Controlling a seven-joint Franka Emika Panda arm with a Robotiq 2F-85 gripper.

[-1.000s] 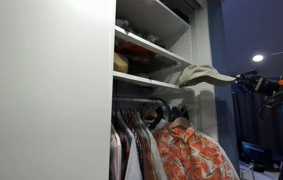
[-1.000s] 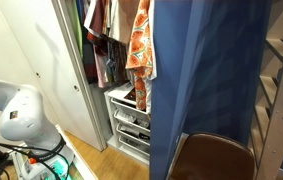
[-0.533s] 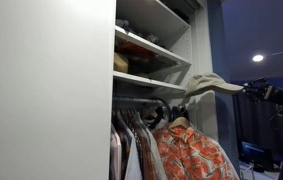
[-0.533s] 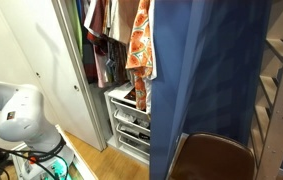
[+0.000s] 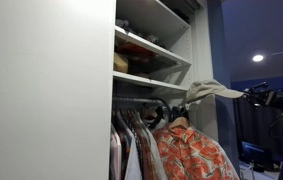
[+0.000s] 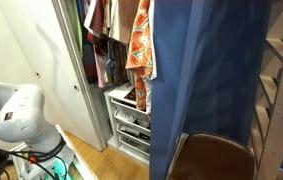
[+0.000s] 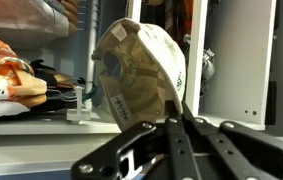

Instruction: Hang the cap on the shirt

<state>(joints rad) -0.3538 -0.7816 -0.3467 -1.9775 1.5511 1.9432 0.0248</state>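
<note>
The cap still hangs above the hanger, so my gripper should next turn and go down. It should bring the cap down over the patterned shirt's shoulder [image 5: 203, 136] to let go of the cap's edge.
The beige-tan cap [image 5: 213, 91] hangs in the air at the right of the open closet, just above the hanger of the orange-red patterned shirt [image 5: 188, 150]. My gripper [image 5: 249, 96] is shut on the cap's brim and reaches in from the right. In the wrist view the cap [image 7: 141, 72] fills the middle, its inside facing the camera, pinched between my fingers [image 7: 174, 122]. The shirt also shows in an exterior view [image 6: 139, 42], hanging at the closet's edge, and at the left of the wrist view [image 7: 6, 75].
Closet shelves [image 5: 146, 50] hold folded items above the rail. Other shirts [image 5: 129, 145] hang left of the patterned one. A white closet door [image 5: 41, 90] covers the left. A blue curtain [image 6: 211, 80] and a drawer unit [image 6: 129, 125] stand nearby.
The cap and my gripper have dropped lower and shifted a little to the right, from shelf height toward the hanger's hook.
</note>
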